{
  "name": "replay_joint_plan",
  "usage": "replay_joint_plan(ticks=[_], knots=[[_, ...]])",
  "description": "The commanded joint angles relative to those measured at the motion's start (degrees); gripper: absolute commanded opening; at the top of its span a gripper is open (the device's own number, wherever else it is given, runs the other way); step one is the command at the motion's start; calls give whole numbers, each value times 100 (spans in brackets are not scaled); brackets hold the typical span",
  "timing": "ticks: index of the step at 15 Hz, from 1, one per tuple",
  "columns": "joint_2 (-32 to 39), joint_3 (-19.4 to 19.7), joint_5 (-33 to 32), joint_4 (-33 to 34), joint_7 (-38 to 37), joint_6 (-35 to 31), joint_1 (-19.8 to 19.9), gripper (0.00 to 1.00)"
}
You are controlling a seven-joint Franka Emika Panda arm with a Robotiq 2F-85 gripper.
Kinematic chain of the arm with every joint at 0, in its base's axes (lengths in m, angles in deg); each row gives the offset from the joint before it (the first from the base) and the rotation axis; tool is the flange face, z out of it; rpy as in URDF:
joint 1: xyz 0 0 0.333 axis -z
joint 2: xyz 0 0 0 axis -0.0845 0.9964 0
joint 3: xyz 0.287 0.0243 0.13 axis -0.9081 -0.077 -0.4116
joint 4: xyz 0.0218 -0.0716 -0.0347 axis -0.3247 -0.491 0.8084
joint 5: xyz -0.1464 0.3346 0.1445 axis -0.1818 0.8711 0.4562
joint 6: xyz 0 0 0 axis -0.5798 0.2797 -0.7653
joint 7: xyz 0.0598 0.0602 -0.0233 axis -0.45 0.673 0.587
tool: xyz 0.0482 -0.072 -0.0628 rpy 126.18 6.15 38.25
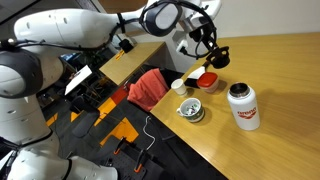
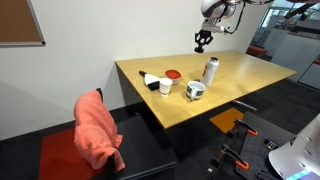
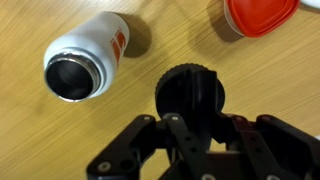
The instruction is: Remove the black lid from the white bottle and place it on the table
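The black lid (image 3: 190, 90) will go down with my gripper to the bare wood between bottle and red dish (image 3: 185, 42) and be let go there, because that open spot is below the gripper.
The white bottle (image 1: 242, 106) with red lettering stands upright on the wooden table (image 1: 285, 70), its mouth open and uncapped; it also shows in the wrist view (image 3: 82, 64) and in an exterior view (image 2: 211, 70). My gripper (image 1: 207, 47) is shut on the round black lid (image 3: 190, 90) and holds it in the air, well above the table (image 2: 250, 75) and off to one side of the bottle. In an exterior view the gripper (image 2: 202, 41) hangs high over the table top, near the bottle and the container with a red lid. In the wrist view the gripper's fingers (image 3: 190, 118) clasp the lid from both sides.
A square plastic container with a red lid (image 1: 208, 79) lies below the gripper and off to one side, also in the wrist view (image 3: 260, 13). A white mug (image 1: 190, 110) and a small white cup (image 1: 178, 86) stand near the bottle. A red cloth (image 1: 150, 88) hangs at the table edge over a chair (image 2: 98, 130).
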Motion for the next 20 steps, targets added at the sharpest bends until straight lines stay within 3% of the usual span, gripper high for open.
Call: replay_joint_plan(ticks=[1, 3, 4, 5, 9, 10, 20], knots=[[675, 41, -51, 732, -465, -20, -10, 3], [960, 30, -33, 1024, -579, 96, 32, 3], [623, 5, 0, 537, -372, -3, -5, 3], [723, 5, 0, 601, -391, -3, 0, 11], [738, 6, 0, 598, -391, -3, 1, 11], [736, 6, 0, 598, -391, -3, 1, 3], [2692, -100, 301, 2798, -1536, 288, 151, 3]])
